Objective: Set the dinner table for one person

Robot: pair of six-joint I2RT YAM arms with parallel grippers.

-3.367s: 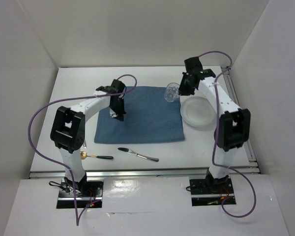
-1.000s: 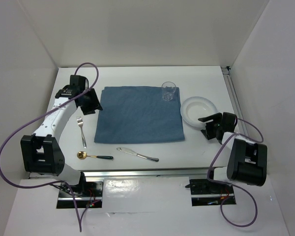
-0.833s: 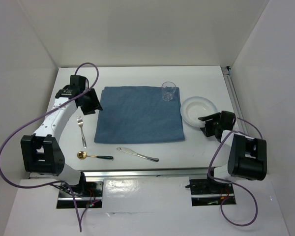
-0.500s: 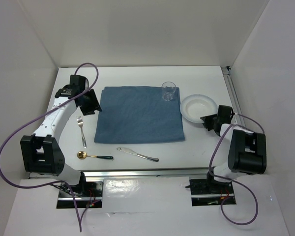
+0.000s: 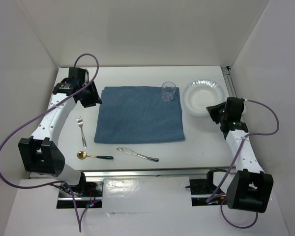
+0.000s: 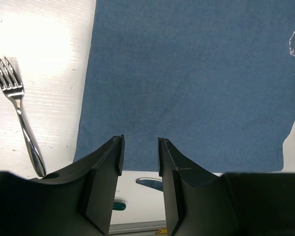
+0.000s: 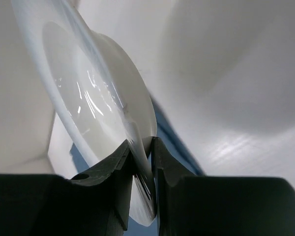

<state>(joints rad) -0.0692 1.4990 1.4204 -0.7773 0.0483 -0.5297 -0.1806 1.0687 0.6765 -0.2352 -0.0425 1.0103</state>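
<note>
The right gripper carries the plate (image 5: 203,97) to the mat's bare middle next, then lowers and releases it. That spot is below the gripper and to its left in the top view.
The white dinner table (image 5: 137,74) carries a blue-grey cloth mat (image 5: 140,114). My right gripper (image 5: 213,109) is shut on the near rim of a white plate (image 5: 203,97) and holds it tilted above the table's far right. In the right wrist view the rim of the plate (image 7: 98,98) is pinched between my jaws (image 7: 142,147). My left gripper (image 5: 93,100) is open and empty, raised over the mat's far left corner. In the left wrist view its fingers (image 6: 140,147) stand apart above the mat (image 6: 187,73).
A clear glass (image 5: 169,91) stands on the mat's far right corner. A fork (image 5: 81,129) lies left of the mat. A gold spoon with a dark handle (image 5: 93,156) and a knife (image 5: 137,154) lie near the front edge. An aluminium rail (image 5: 234,96) runs along the right side.
My right gripper has closed on the plate's rim and lifted it, carrying it back and to the right. My left gripper has risen and moved toward the back left.
</note>
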